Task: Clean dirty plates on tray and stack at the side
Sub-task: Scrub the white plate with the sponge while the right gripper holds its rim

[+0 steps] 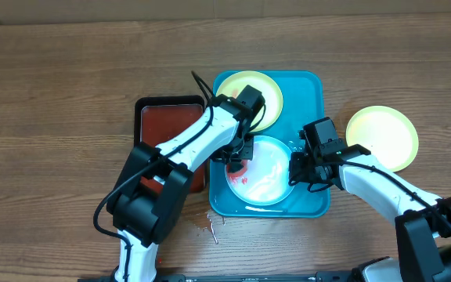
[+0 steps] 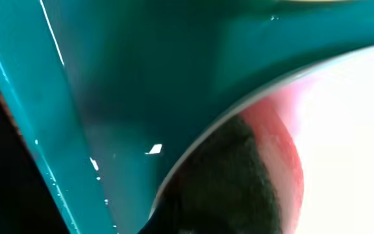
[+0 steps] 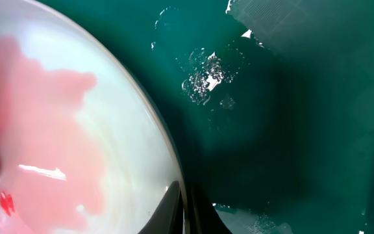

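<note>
My left gripper lifts off the plate next, moves to its left in the overhead view over the black tray, and lowers to release the pad.
The turquoise tray lies mid-table. On it a pale blue-white plate carries red smears. My right gripper is shut on this plate's right rim, one finger inside it and one outside. My left gripper is shut on a dark fuzzy sponge, pressed on the plate's left rim over a red smear. A yellow-green plate sits at the tray's far end, partly under the left arm. Another yellow-green plate rests on the table right of the tray.
A black tray of red liquid stands just left of the turquoise tray, under the left arm. Small spots and bits lie on the wood near the front. Water drops sit on the tray floor.
</note>
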